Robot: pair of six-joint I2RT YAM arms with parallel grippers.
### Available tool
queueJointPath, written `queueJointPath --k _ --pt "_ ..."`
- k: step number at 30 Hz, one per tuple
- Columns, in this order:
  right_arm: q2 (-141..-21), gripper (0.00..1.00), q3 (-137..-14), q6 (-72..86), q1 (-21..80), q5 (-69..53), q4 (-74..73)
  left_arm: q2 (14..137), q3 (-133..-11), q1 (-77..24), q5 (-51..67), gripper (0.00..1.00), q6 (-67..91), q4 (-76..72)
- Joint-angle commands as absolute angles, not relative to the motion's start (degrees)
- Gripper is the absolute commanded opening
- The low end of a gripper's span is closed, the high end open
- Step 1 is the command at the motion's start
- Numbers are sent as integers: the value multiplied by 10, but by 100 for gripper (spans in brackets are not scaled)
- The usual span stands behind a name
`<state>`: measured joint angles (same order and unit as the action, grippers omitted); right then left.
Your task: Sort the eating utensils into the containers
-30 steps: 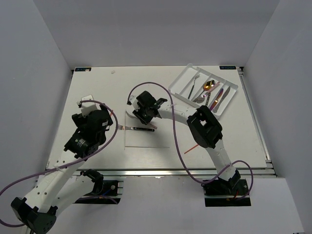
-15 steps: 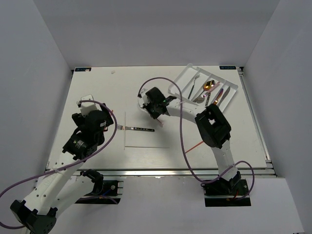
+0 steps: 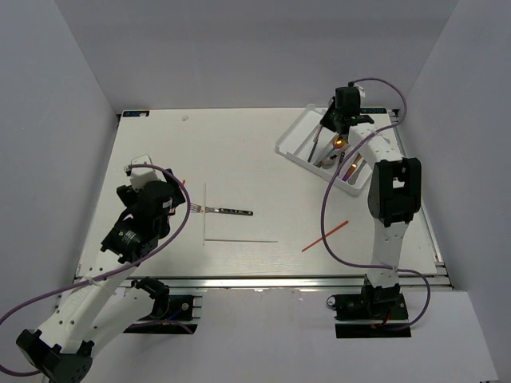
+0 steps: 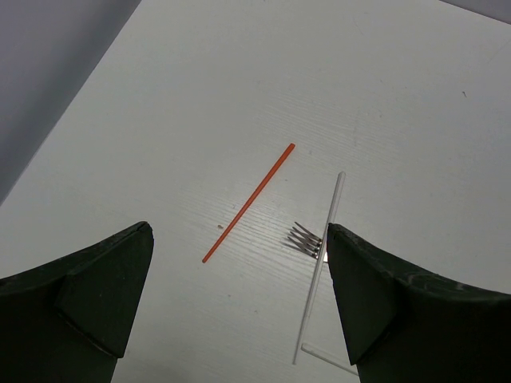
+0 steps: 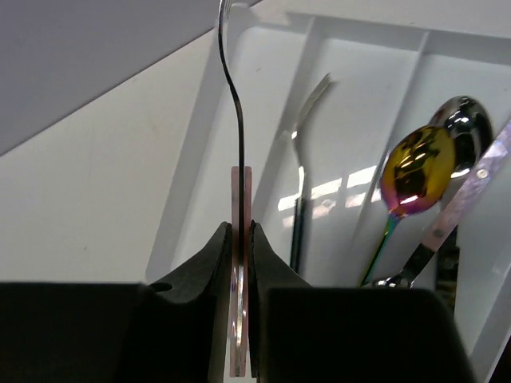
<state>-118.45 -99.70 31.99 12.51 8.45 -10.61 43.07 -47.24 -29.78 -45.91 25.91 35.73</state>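
The utensil's tip shows tines too, so my right gripper will lower the pink-handled utensil [image 5: 240, 191] toward the dark-handled fork's section of the tray below and release it there.
My right gripper [image 3: 338, 120] [image 5: 240, 239] is shut on a pink-handled utensil [image 5: 240, 191], seen edge-on with its thin neck curving up. It hangs over the back part of the white tray [image 3: 292, 140] [image 5: 315, 64]. The tray's compartments hold a dark-handled fork [image 5: 299, 207], an iridescent spoon [image 5: 417, 169], a silver spoon [image 5: 467, 120] and other pieces. On the table lie a dark-handled fork [image 3: 227, 211] [image 4: 306, 239], a pale chopstick [image 3: 205, 211] [image 4: 319, 263] crossing it, a second pale chopstick [image 3: 239, 241] and a red chopstick [image 3: 325, 237]. My left gripper [image 3: 166, 199] [image 4: 239, 319] is open above another red chopstick [image 4: 247, 203].
White walls close in the table on the left, back and right. A metal rail [image 3: 263, 281] runs along the near edge, in front of both arm bases. Purple cables [image 3: 327, 207] loop off both arms.
The right arm has swung from the middle of the table to the tray at the back right, carrying the pink-handled utensil. The left arm has not moved.
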Motion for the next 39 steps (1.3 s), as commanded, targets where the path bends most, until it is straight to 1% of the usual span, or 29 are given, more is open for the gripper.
queueJointPath --k 1,8,15,16,19,20,22,26,29,30,32,33,34,35,36,37,38,39 --pt "-1237 0 -1071 395 120 96 -133 425 -468 -295 -456 98 256 354" --pt "-1294 0 -1092 445 106 101 -136 430 -468 -295 -454 98 255 353" --pt "-1303 0 -1067 469 107 112 -125 433 -468 -295 -448 98 253 350" --pt "-1302 7 -1062 468 107 110 -120 434 -468 -295 -448 98 252 350" --pt "-1299 48 -1057 465 108 105 -120 436 -468 -295 -446 98 252 350" --pt "-1298 52 -1058 464 108 104 -122 436 -468 -295 -446 98 251 350" --pt "-1296 56 -1063 457 108 98 -121 436 -468 -295 -446 98 251 350" --pt "-1277 58 -1073 438 112 105 -134 438 -468 -295 -446 98 251 349" --pt "-1231 58 -1049 371 140 118 -108 440 -468 -294 -446 98 251 349" --pt "-1218 58 -1025 309 165 105 -92 441 -468 -294 -446 98 251 350" --pt "-1186 60 -999 246 192 67 -41 441 -470 -294 -452 98 252 351" --pt "-1176 61 -987 214 219 15 -28 440 -471 -294 -455 98 254 353" --pt "-1161 62 -968 160 233 -1 -18 438 -471 -292 -460 98 257 355" --pt "-1157 63 -960 128 262 -66 -17 435 -472 -291 -471 98 258 356" --pt "-1152 63 -955 94 276 -98 -20 433 -473 -291 -482 98 262 359" --pt "-1151 66 -952 31 293 -128 -29 429 -475 -289 -495 98 271 367" --pt "-1152 77 -952 2 331 -141 -60 426 -477 -288 -522 98 278 373" --pt "-1156 84 -952 -35 351 -130 -75 424 -479 -286 -533 98 282 381"
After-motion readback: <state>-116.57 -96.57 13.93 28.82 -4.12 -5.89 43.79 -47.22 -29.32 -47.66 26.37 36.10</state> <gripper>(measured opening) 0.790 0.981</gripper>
